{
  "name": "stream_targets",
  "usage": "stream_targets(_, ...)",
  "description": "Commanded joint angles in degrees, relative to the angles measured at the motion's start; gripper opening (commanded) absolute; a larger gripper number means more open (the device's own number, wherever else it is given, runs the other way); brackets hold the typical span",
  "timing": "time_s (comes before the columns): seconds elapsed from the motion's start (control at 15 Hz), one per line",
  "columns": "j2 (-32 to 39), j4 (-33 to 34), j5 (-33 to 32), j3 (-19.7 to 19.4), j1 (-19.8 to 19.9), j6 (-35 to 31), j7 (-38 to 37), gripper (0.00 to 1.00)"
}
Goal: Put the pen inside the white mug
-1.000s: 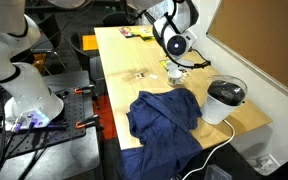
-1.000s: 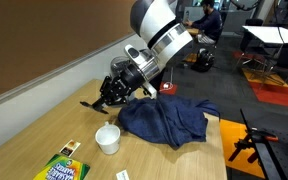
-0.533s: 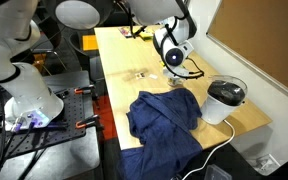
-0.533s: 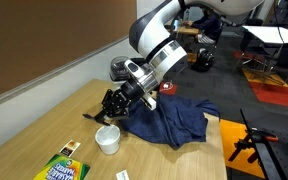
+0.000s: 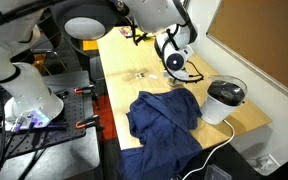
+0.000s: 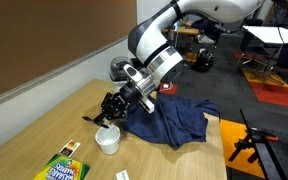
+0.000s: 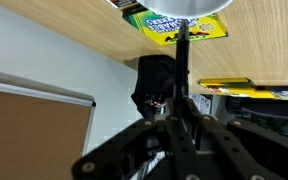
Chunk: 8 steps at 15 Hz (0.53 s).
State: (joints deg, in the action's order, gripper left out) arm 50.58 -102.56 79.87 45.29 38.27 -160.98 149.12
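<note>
My gripper has the pen's tip only as far as the mug's rim, so next it will move slightly down and farther over the mug's opening (image 6: 107, 132) (image 7: 187, 5).
The white mug (image 6: 107, 140) stands on the wooden table, in front of the blue cloth (image 6: 169, 118). My gripper (image 6: 108, 108) hangs just above and behind the mug, shut on the thin dark pen (image 6: 92, 119). In the wrist view, which stands upside down, the pen (image 7: 184, 55) runs from my shut fingers (image 7: 184, 115) straight toward the mug's round rim (image 7: 189, 8). In an exterior view my gripper (image 5: 176, 62) covers the mug.
A marker box (image 6: 62, 168) lies on the table near the mug; it also shows in the wrist view (image 7: 184, 27). A round white black-topped corded appliance (image 5: 225, 100) stands beside the blue cloth (image 5: 164, 115). A wall borders the table's far side.
My gripper has moved down with the pen, to just over the mug.
</note>
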Motion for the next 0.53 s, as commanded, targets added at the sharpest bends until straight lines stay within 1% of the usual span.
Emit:
stream_targets(0.0, 2.27, 1.86, -0.77, 0.81, 0.22, 0.45, 0.00, 0.03)
stream_targets(0.47, 5.07, 3.21, -0.66, 0.55, 0.03, 0.40, 0.00, 0.03)
